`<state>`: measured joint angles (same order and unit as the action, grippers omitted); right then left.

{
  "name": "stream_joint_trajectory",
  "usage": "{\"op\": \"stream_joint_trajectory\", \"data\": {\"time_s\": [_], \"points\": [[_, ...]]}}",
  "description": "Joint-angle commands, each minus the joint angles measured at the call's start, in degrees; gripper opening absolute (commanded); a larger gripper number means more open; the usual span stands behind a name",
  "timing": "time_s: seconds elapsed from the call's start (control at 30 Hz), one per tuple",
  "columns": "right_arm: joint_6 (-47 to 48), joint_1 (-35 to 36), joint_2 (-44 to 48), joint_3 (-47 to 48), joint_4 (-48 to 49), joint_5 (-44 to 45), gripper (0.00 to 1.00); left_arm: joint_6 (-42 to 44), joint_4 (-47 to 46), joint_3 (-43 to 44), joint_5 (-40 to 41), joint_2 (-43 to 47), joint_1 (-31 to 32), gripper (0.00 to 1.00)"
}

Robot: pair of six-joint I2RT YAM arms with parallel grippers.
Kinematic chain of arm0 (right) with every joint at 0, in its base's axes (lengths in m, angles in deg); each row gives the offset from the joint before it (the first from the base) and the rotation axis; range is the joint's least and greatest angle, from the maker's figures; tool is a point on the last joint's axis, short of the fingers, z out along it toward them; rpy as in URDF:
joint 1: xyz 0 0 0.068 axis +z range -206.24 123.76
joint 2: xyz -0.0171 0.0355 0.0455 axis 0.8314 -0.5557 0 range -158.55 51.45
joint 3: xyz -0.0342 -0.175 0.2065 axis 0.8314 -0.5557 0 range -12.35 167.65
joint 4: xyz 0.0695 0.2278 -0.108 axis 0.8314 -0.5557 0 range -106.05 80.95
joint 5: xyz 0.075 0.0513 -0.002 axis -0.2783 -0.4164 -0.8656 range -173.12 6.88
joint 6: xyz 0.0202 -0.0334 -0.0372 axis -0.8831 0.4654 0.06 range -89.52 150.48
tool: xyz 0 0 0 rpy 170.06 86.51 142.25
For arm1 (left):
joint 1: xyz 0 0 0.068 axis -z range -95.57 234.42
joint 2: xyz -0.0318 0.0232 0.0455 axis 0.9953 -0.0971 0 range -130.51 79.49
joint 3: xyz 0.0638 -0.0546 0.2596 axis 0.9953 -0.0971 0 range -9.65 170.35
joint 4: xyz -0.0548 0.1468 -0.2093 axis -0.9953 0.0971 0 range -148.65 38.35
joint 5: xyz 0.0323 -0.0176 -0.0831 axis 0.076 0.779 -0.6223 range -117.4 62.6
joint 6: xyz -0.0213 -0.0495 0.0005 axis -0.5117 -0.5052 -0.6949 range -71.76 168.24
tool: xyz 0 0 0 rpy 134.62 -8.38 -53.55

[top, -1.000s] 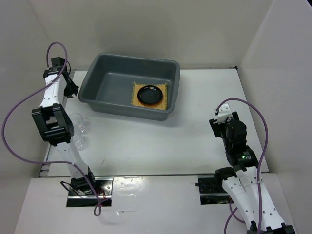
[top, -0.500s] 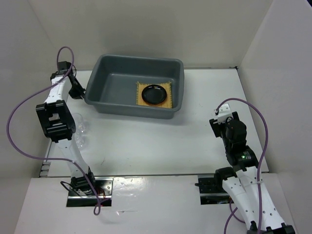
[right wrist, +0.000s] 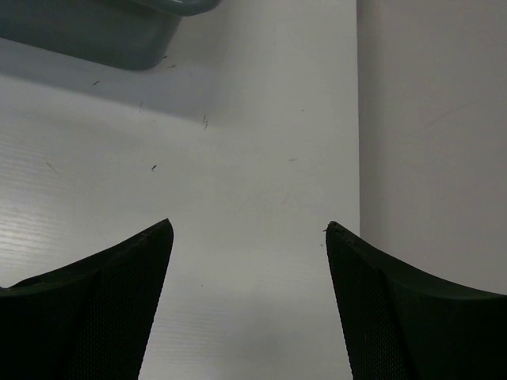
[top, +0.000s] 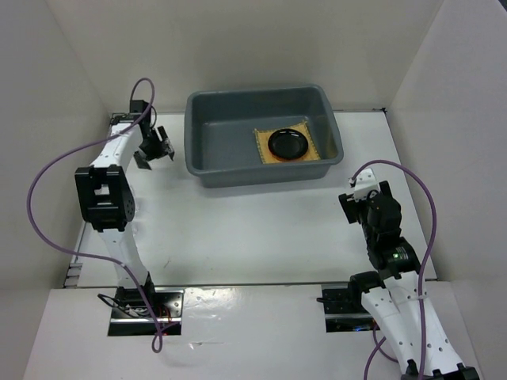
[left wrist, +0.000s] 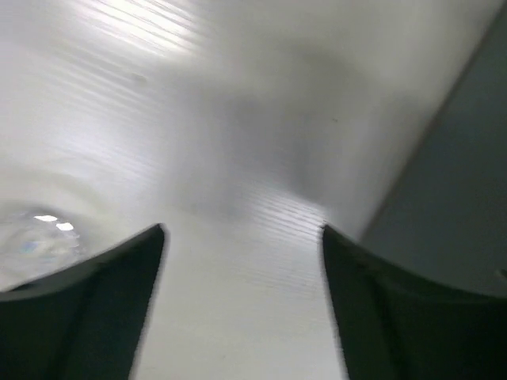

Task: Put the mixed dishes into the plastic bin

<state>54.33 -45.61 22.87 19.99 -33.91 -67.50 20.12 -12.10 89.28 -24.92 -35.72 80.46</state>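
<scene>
My left gripper needs to move away from the bin and back next. Then it needs to go down to the clear glass's bin-side [top: 139, 207] [left wrist: 77, 242].
The grey plastic bin [top: 230, 138] stands at the back of the table, right of centre. Inside it, at the right end, a tan woven mat [top: 309, 149] lies flat with a black plate [top: 288, 143] on top. My left gripper [top: 156, 147] hangs just left of the bin, open and empty. In the left wrist view the left gripper [left wrist: 242, 229] is over bare table, with the bin wall [left wrist: 459, 158] at right and a blurred clear glass [left wrist: 36, 237] at lower left. My right gripper [right wrist: 248, 226] is open and empty, and the bin's corner [right wrist: 95, 32] lies ahead and to the left.
White walls enclose the table on the left, back and right; the right wall [right wrist: 436, 119] runs close by the right gripper. The left arm's upper link [top: 103, 198] stands over the table's left edge. The right arm [top: 379, 218] sits at the front right.
The bin has slid to the right with the mat and plate inside. My left arm swung right along with it and its gripper opened. The right arm has stayed in place.
</scene>
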Motion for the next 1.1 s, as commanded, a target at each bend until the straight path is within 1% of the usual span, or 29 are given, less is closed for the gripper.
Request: {"op": "stream_joint_trajectory", "data": {"time_s": [0.0,0.03,0.07,0.13,0.17,0.23,0.27,0.3,0.33,0.47,0.53,0.67,0.7,0.87,1.03,1.07], "points": [[-0.3,0.5,1.1,0.0,2.6,0.6,0.83,1.0,4.1,6.5,8.7,7.0,-2.6,0.94],[-0.3,0.5,1.1,0.0,2.6,0.6,0.84,1.0,5.3,7.5,10.9,7.8,-2.6,0.98],[-0.3,0.5,1.1,0.0,2.6,0.6,0.84,1.0,6.5,8.4,15.2,7.8,-2.6,1.0],[-0.3,0.5,1.6,0.0,2.6,0.6,0.85,-0.5,9.6,8.5,19.4,10.0,-2.0,1.0],[-0.3,0.5,1.6,0.0,2.6,0.6,0.85,-1.3,9.6,7.5,22.9,11.1,-2.0,1.0],[-0.3,0.5,2.1,0.0,2.6,1.1,0.87,-4.7,9.8,1.6,25.3,15.2,-1.5,1.0],[-0.3,0.5,2.1,0.0,2.6,1.1,0.87,-4.7,8.6,-1.3,25.3,16.8,-1.5,1.0],[-0.3,0.5,2.1,0.0,2.6,1.1,0.88,-5.3,6.5,-4.0,22.8,19.0,-2.4,1.0],[-0.3,0.5,2.6,0.0,2.6,1.1,0.88,-5.3,5.9,-8.1,21.7,19.1,-3.1,1.0],[-0.3,0.5,3.3,0.0,3.2,1.1,0.89,-6.1,5.9,-13.0,20.5,16.9,-5.2,1.0],[-0.3,0.5,3.3,0.0,3.2,1.1,0.89,-6.1,5.9,-14.5,20.0,16.9,-5.8,1.0],[-0.3,0.5,3.3,0.0,3.2,0.6,0.89,-4.8,2.4,-18.9,18.4,16.9,-6.4,1.0],[-0.3,0.5,2.7,0.0,3.2,0.6,0.9,-4.8,2.4,-18.9,18.4,16.2,-6.4,1.0],[-0.3,0.5,2.7,0.0,3.2,0.6,0.9,-3.8,-1.5,-24.2,15.7,14.4,-7.0,1.0],[-0.3,0.5,2.7,0.0,3.2,1.1,0.9,-2.7,-4.3,-26.5,13.2,12.3,-7.5,1.0],[-0.3,0.5,2.7,0.0,3.2,1.1,0.9,-2.7,-4.9,-26.5,12.6,12.3,-7.5,0.96]]}}
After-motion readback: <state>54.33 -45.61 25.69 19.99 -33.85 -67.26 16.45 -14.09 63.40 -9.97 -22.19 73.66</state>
